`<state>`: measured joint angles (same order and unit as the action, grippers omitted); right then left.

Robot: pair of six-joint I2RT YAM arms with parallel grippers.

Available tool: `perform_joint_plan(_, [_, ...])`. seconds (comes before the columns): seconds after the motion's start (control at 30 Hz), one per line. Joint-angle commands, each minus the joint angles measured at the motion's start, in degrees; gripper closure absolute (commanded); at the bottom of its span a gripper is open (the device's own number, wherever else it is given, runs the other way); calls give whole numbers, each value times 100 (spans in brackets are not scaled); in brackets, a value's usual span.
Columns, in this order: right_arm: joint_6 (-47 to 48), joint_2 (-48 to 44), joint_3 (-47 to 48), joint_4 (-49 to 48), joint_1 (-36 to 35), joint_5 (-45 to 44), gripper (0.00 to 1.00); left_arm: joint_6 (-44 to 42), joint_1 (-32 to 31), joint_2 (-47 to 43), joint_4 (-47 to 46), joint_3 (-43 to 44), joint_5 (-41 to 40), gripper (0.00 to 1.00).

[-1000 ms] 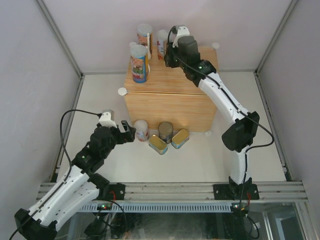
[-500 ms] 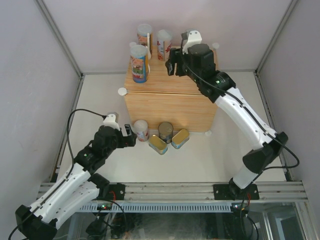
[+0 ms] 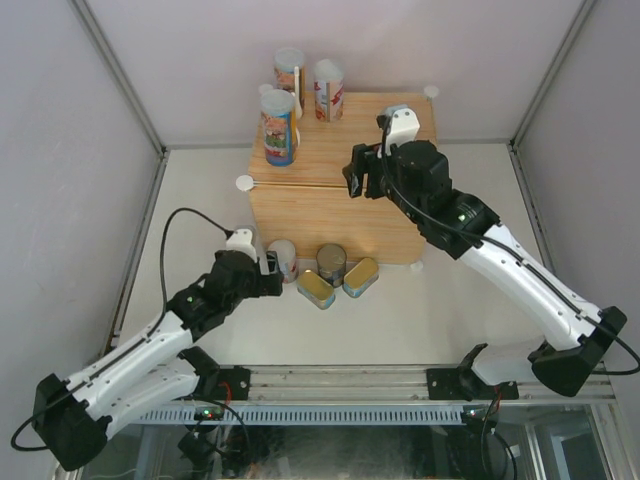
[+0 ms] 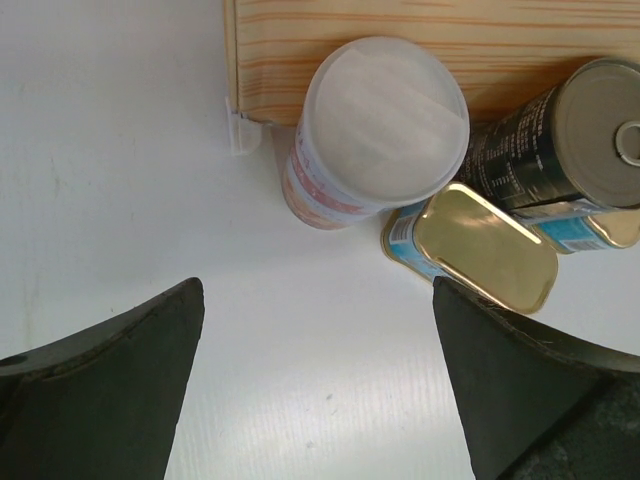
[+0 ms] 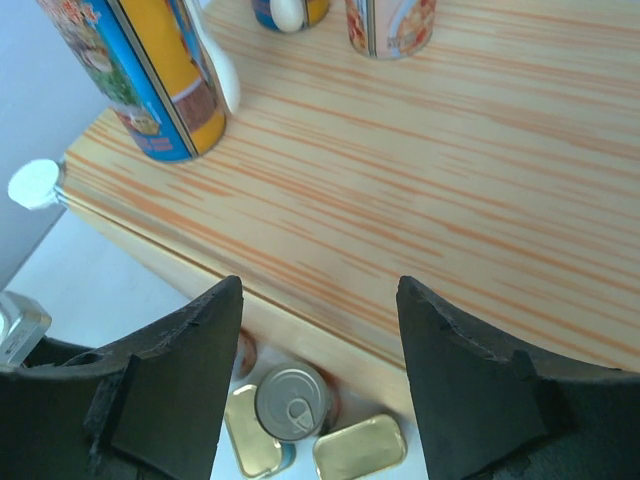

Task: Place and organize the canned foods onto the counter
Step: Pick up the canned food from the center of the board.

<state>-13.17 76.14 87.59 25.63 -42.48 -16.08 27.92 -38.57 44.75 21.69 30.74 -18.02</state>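
Observation:
The white-lidded can [image 3: 285,250] [image 4: 385,120] is beyond the open fingers. My left gripper will move outward and to the right in the top view and close around the can's lid.
Three tall canned foods [image 3: 279,127] [image 3: 289,70] [image 3: 328,90] stand at the back left of the wood-grain counter [image 3: 320,150]. On the floor against its front are a white-lidded can [image 3: 285,250], a dark metal-topped can [image 3: 331,264] and two gold tins [image 3: 316,290] [image 3: 361,277]. My left gripper [image 3: 270,264] is open just left of the white-lidded can [image 4: 385,120], nothing between its fingers. My right gripper [image 3: 362,172] hovers open and empty over the counter top [image 5: 430,180], with the dark can [image 5: 291,402] showing below past the front edge.
White round connectors [image 3: 244,182] [image 3: 431,91] stick out at the counter's corners. Grey walls enclose the white floor on three sides. In the left wrist view a gold tin [image 4: 485,247] lies close to the white-lidded can, and the dark can [image 4: 560,140] stands upright beside it.
My right gripper opened, left the tall can at the counter's back and drew back toward the front edge. My left gripper moved right, closer to the white-lidded can.

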Motion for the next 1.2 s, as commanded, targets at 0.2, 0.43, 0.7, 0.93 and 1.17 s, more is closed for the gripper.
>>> perform_joint_plan(0.2, [-245, -632, -394, -50, -210, -141, 37, -47, -213, 726, -449, 802, -562, 0])
perform_joint_plan(0.43, [-283, -757, -556, -61, -322, -107, 37, -7, -239, 1090, -535, 919, -651, 0])
perform_joint_plan(0.7, [-274, -806, -652, -61, -314, -93, 37, -41, -248, 1555, -702, 1124, -658, 0])
perform_joint_plan(0.93, [-282, -899, -777, -72, -188, -50, 37, -48, -248, 2000, -851, 1288, -667, 0])
perform_joint_plan(1.17, [-336, -1002, -946, -120, -15, 72, 37, -8, -257, 2352, -956, 1377, -683, 0])
